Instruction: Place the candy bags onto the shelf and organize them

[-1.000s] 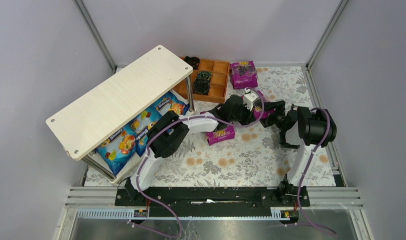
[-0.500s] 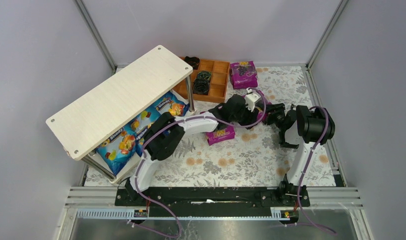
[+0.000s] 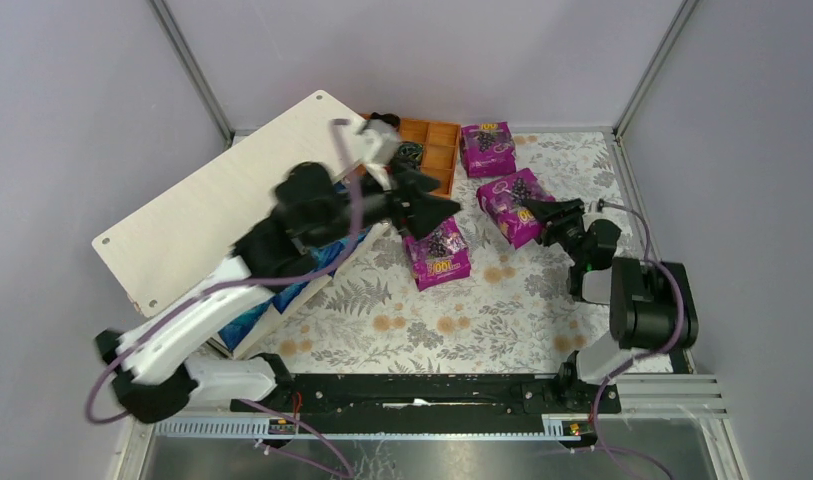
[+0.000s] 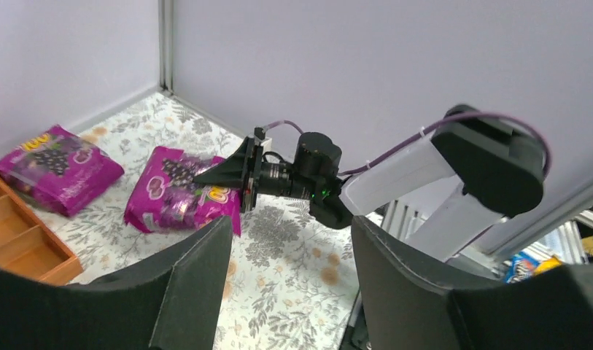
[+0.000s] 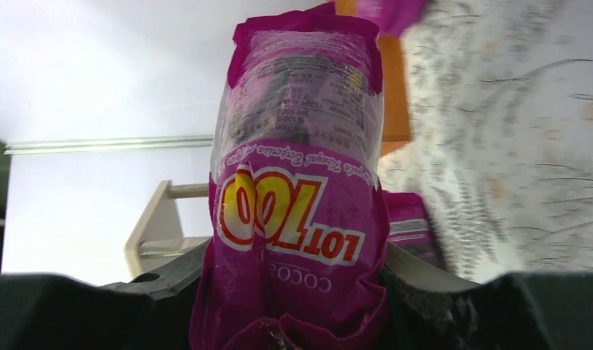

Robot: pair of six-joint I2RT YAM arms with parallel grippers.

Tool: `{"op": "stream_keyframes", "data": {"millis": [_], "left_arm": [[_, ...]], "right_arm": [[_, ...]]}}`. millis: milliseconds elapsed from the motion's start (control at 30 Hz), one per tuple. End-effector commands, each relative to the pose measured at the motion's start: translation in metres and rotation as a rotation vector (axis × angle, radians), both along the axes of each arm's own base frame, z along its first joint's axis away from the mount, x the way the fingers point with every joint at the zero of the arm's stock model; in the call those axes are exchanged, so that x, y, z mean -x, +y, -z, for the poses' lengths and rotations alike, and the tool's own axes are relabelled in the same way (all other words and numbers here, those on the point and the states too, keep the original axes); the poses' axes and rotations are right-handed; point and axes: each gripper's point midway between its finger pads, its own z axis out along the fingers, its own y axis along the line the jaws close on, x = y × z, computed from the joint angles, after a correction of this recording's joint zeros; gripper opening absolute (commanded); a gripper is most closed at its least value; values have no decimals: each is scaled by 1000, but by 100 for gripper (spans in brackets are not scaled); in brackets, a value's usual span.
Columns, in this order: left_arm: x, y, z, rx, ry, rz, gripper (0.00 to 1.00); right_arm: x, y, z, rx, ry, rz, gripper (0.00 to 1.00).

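Note:
My right gripper lifts across and releases the bag on the shelf top's far end (image 3: 308,132) next, since that lies above it, to its left in the top view.
My right gripper (image 3: 544,213) is shut on a magenta-purple candy bag (image 3: 510,204) and holds it by its end just above the floral mat. In the right wrist view that bag (image 5: 300,219) fills the space between the jaws of the right gripper (image 5: 293,292). My left gripper (image 3: 437,215) hangs open and empty near the shelf (image 3: 212,205) corner. Its wrist view, past the open left gripper (image 4: 289,226), shows the right gripper (image 4: 227,171) on the held bag (image 4: 173,197). A second magenta bag (image 3: 439,255) lies mid-mat and a third (image 3: 487,148) at the back. Blue bags (image 3: 250,318) sit on the lower tier, mostly hidden.
An orange-brown compartment tray (image 3: 440,160) with black coiled rings stands behind the shelf corner, next to the third bag (image 4: 56,168). The left arm stretches across the shelf top. Grey walls and metal frame posts close in the mat on three sides.
The left gripper opened off the magenta bag and swung back left over the shelf. The right gripper closed on that bag, and the right arm's elbow drew back toward its base.

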Motion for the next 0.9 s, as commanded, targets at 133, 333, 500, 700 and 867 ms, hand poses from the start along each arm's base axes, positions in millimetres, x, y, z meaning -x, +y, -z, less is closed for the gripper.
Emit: {"op": "stream_keyframes", "data": {"millis": [133,333,500,700,867], "left_arm": [[46,105,-56,104,-16,-159,71],[66,146,-93,169,-90,-198,74],[72,169,-108,179,-125,-249,76],[84,184,-124,199,-149,-242,78],[88,190,-128,210,-163,-244,79]], "right_arm": [[29,30,-156,155,-284,-46,36],[40,95,-259,175,-433,-120,34],[39,164,-328,167,-544,-179,33],[36,256,-379,158,-622,-248,33],[15,311,-374,188,-580,-216,31]]}}
